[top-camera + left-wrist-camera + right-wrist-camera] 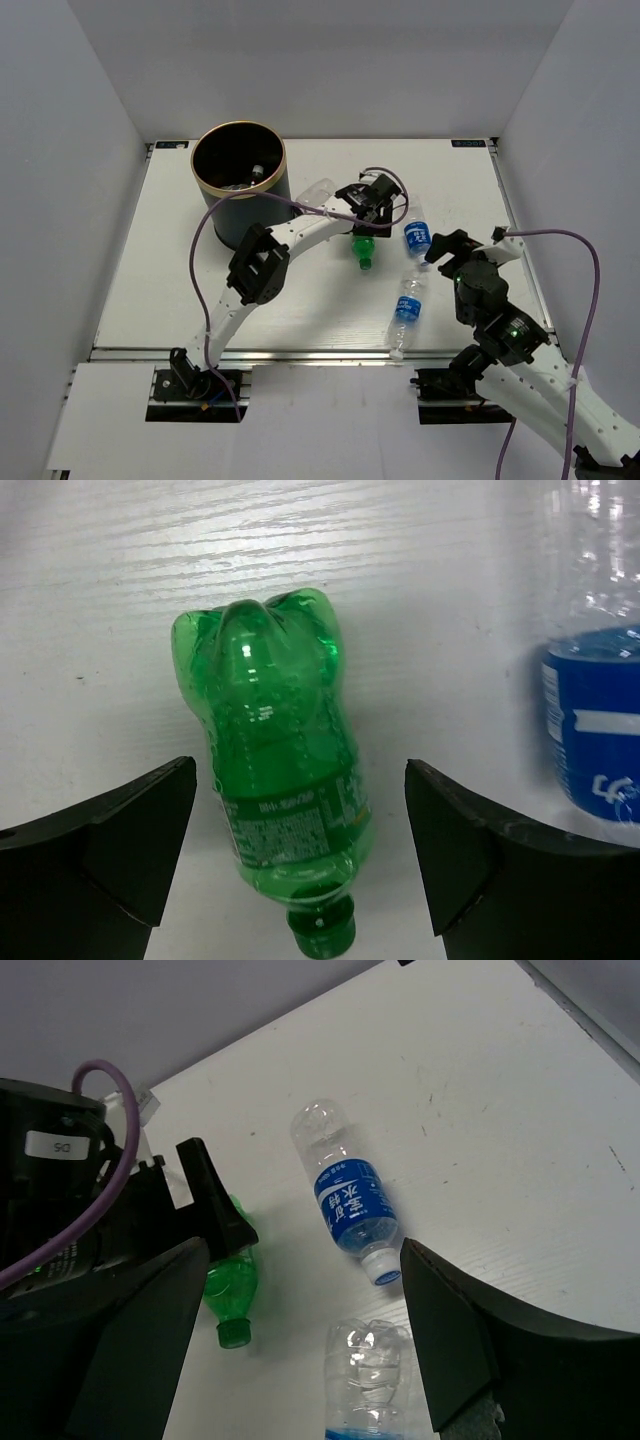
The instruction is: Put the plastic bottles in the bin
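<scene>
The robot's left gripper should next go down onto the green bottle (363, 250), then close around the bottle's body at the label.
A green bottle (363, 250) lies on the white table; in the left wrist view (280, 780) it lies between my open left gripper's (300, 855) fingers, cap toward the camera, untouched. My left gripper (368, 205) hovers over it. A clear bottle with a blue label (416, 238) lies just to its right, and another one (407, 305) lies nearer the front edge. My right gripper (450, 248) is open and empty beside them; its view (305, 1335) shows both (345, 1195) (365, 1380) and the green one (228, 1290). The bin (212, 205) stands at the back left.
A clear bottle (315, 192) lies between the bin and the left arm, partly hidden by the arm. A bottle (258, 172) shows inside the bin. The left arm's purple cable (200, 260) loops beside the bin. Grey walls close in the table on three sides.
</scene>
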You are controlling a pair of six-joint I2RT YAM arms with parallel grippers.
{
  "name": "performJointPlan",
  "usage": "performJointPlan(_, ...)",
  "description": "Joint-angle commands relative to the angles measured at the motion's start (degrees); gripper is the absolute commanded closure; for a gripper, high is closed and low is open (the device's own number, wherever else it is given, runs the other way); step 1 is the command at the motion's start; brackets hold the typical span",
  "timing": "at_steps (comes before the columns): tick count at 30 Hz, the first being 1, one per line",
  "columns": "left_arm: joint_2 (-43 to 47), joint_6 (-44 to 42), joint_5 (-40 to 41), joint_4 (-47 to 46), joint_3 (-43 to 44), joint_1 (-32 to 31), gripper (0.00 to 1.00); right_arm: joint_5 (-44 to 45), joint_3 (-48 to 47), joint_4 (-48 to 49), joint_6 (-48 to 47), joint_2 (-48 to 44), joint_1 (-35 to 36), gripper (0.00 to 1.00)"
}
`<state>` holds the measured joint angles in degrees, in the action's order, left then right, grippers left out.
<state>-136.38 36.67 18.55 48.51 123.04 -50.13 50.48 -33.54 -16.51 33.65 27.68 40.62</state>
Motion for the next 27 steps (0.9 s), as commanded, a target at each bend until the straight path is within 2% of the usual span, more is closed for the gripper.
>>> performJointPlan(1,-0.5,1.8,3.5,4.0,3.0,-0.2,0.05,0.2,0.4,3.2,1.1,-2.0,0.2,0.18)
performJointPlan(8,-3.1,2.4,3.0,4.0,3.0,-0.2,0.16,-0.3,0.8,3.5,1.2,-3.0,0.1,0.18)
performJointPlan(11,-3.1,2.4,3.0,4.6,3.0,-0.2,0.36,-0.6,1.1,3.6,1.1,-4.0,0.2,0.18)
performJointPlan(15,0.1,0.2,3.5,3.9,3.0,-0.2,0.74,-0.8,1.3,3.6,0.7,-4.8,0.2,0.21)
performJointPlan(16,1.3,-0.5,4.2,3.9,3.0,-0.2,0.77,-0.9,1.3,3.6,0.5,-4.7,0.2,0.22)
performJointPlan(20,9.3,-6.5,5.5,2.4,3.0,-0.2,0.90,-2.6,1.6,5.0,-0.9,-4.0,0.2,0.38)
performJointPlan(23,17.4,-10.4,8.8,-0.3,1.6,-0.2,0.94,-3.5,1.5,5.6,-1.9,-2.9,0.2,0.62)
performJointPlan(25,21.7,-12.3,9.4,-2.4,-0.3,-0.2,0.94,-3.8,1.5,5.8,-2.2,-2.6,0.2,0.70)
performJointPlan(27,27.8,-14.8,10.5,-4.6,-2.6,-0.2,0.94,-4.2,1.7,5.8,-2.5,-2.3,0.3,0.73)
